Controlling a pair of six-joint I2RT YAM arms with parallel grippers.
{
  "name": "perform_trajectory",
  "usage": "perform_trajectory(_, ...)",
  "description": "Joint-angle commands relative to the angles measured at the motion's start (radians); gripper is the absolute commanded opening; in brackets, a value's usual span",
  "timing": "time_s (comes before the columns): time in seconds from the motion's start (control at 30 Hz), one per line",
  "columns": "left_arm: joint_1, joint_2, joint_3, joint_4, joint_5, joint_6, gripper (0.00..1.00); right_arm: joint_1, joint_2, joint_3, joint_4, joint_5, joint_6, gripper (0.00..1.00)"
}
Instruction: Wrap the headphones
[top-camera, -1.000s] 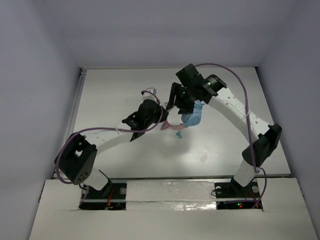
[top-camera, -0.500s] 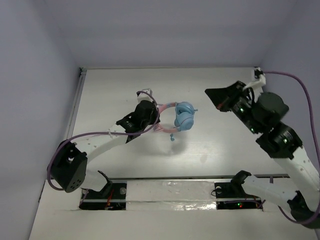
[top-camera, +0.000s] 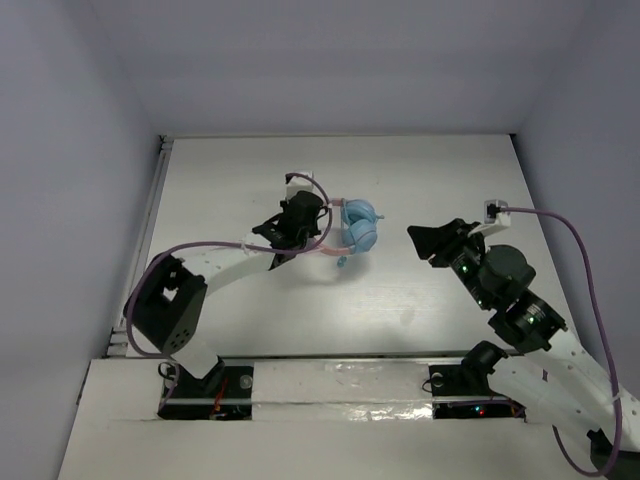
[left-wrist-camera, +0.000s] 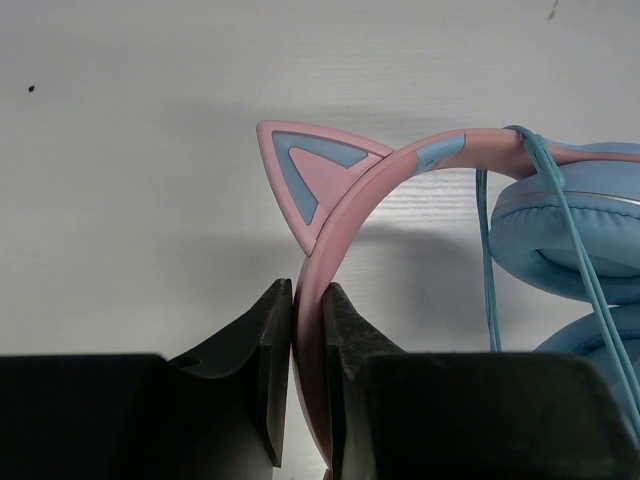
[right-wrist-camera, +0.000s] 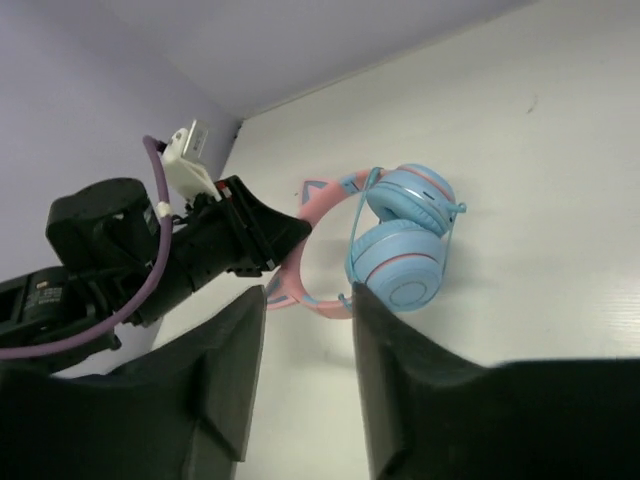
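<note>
I next need to lower the pink headband (left-wrist-camera: 400, 165) in my left gripper slightly outward onto the white tabletop below and let it go, because the headband's shadow lies apart from it, so it is still held above the table.
The headphones (top-camera: 360, 226) hang above the middle of the table, with two light blue ear cups (right-wrist-camera: 405, 245) stacked together and a pink headband (left-wrist-camera: 400, 165) carrying a cat ear (left-wrist-camera: 308, 170). A thin light blue cable (left-wrist-camera: 486, 250) runs over the band and down past the cups. My left gripper (left-wrist-camera: 308, 305) is shut on the pink headband, also visible from above (top-camera: 320, 232). My right gripper (top-camera: 418, 238) stands open to the right of the headphones and apart from them. Nothing lies between its fingers (right-wrist-camera: 235, 350).
The white table (top-camera: 240, 170) is boxed in by pale walls at the back and both sides. A raised strip runs along its left edge (top-camera: 158, 200). Purple cables (top-camera: 590, 270) loop off both arms.
My right arm has pulled off the headphones, swung out right, and ended up high at their right. My left gripper kept its grip and carried the headphones slightly farther back.
</note>
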Motion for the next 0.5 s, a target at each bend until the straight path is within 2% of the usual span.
perform_trajectory(0.0,0.03,0.051,0.105,0.148,-0.023,0.04,0.0,-0.004,-0.045,-0.023,0.112,0.086,-0.012,0.49)
perform_trajectory(0.03,0.04,0.085,0.114,0.166,-0.013,0.047,0.0,-0.004,-0.048,-0.025,0.101,0.095,-0.012,0.66)
perform_trajectory(0.13,0.08,0.146,0.138,0.215,0.05,0.065,0.0,-0.004,-0.076,-0.038,0.069,0.138,-0.015,0.83)
perform_trajectory(0.37,0.135,0.28,0.196,0.255,0.098,0.09,0.01,-0.004,-0.099,-0.075,0.087,0.123,-0.008,0.87)
perform_trajectory(0.43,0.144,0.309,0.202,0.255,0.096,0.1,0.09,-0.004,-0.097,-0.075,0.084,0.132,-0.008,0.87)
perform_trajectory(0.47,0.144,0.314,0.204,0.257,0.093,0.1,0.18,-0.004,-0.097,-0.075,0.081,0.134,-0.008,0.88)
